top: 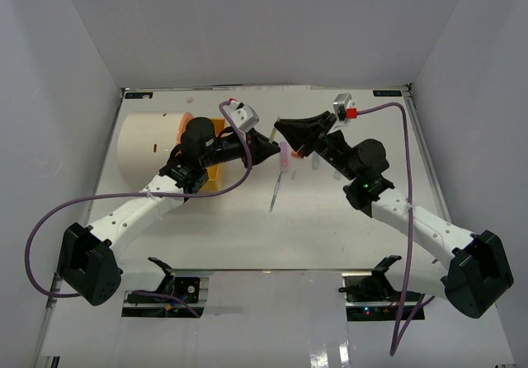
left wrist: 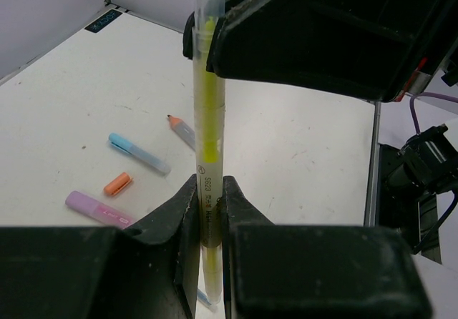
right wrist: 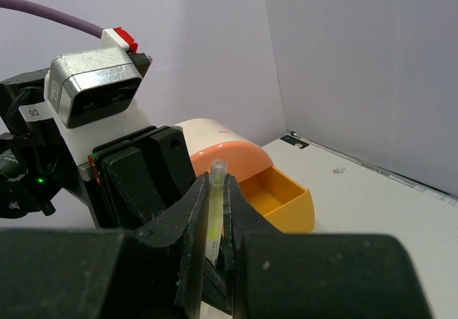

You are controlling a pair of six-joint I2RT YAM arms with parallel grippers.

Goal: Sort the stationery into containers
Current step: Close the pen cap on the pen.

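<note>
The orange drawer (right wrist: pixel 278 194) is open, so my left gripper will swing left in the top view, tilt down over the drawer's inside and release the highlighter.
Both grippers hold one yellow highlighter (left wrist: pixel 207 111) above the table's middle. My left gripper (left wrist: pixel 207 215) is shut on its lower barrel, and my right gripper (right wrist: pixel 213 204) is shut on its capped end (right wrist: pixel 216 190). In the top view the left gripper (top: pixel 266 148) and right gripper (top: pixel 290 139) meet tip to tip. An orange drawer (right wrist: pixel 278 194) stands pulled out and empty from the cream drum (top: pixel 148 143) with its orange face (right wrist: pixel 227 158). On the table lie a light blue marker (left wrist: pixel 139 153), an orange cap (left wrist: pixel 117 184), a pink marker (left wrist: pixel 99 209) and an orange-tipped pen (left wrist: pixel 182 130).
A thin pen (top: pixel 275 191) and a pink marker (top: pixel 284 155) lie just below the joined grippers. More small markers (top: pixel 317 162) sit under the right arm. The drum stands at the left, near the side wall. Purple cables loop from both wrists.
</note>
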